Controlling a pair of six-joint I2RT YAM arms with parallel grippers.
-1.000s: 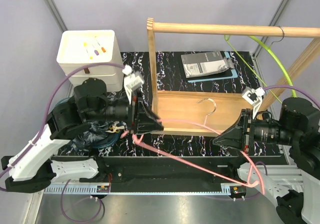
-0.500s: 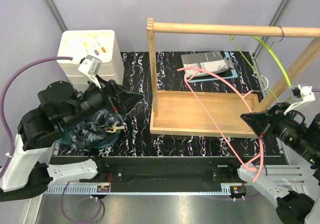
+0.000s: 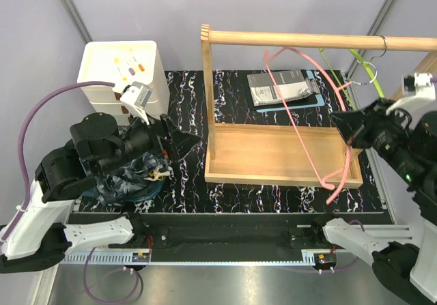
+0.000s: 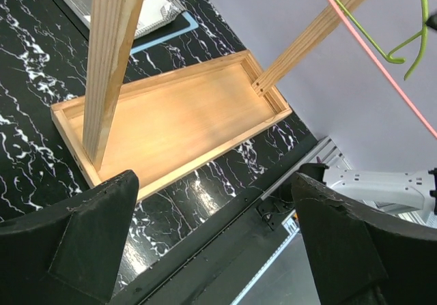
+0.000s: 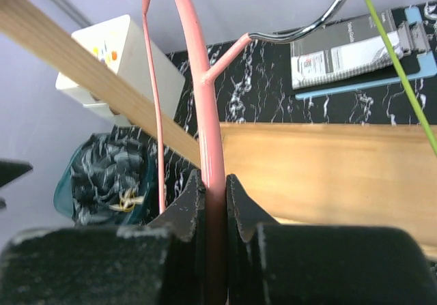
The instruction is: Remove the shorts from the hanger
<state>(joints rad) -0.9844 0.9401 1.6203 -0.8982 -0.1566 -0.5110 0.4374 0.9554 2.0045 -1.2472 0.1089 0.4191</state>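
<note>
My right gripper is on the inner side of the wooden rod, so next it will move outward, put the pink hanger's hook over that rod and release it.
The shorts [image 3: 126,177] lie off the hanger in a crumpled dark blue-grey marbled heap with a cream drawstring, in a teal basket [image 3: 147,192] at the left. They also show in the right wrist view [image 5: 109,172]. I cannot make out a separate plain navy pair. My right gripper [image 3: 349,136] is shut on the bare pink hanger [image 3: 307,63], whose hook is raised close to the wooden rod [image 3: 300,40]. The pink bar sits pinched between the jaws in the right wrist view [image 5: 213,189]. My left gripper [image 3: 183,140] is open and empty just right of the heap, and in the left wrist view [image 4: 213,182] it faces the tray.
A wooden rack with a post [image 3: 206,93] and a base tray [image 3: 273,158] stands mid-table. A green hanger [image 3: 362,63] hangs on the rod at the right. A white box [image 3: 121,69] is at the back left, a grey notebook [image 3: 283,86] behind the tray.
My right gripper has lifted the pink hanger up and back toward the rod. My left arm drew back left from the hanger, open, and now sits by the heap.
</note>
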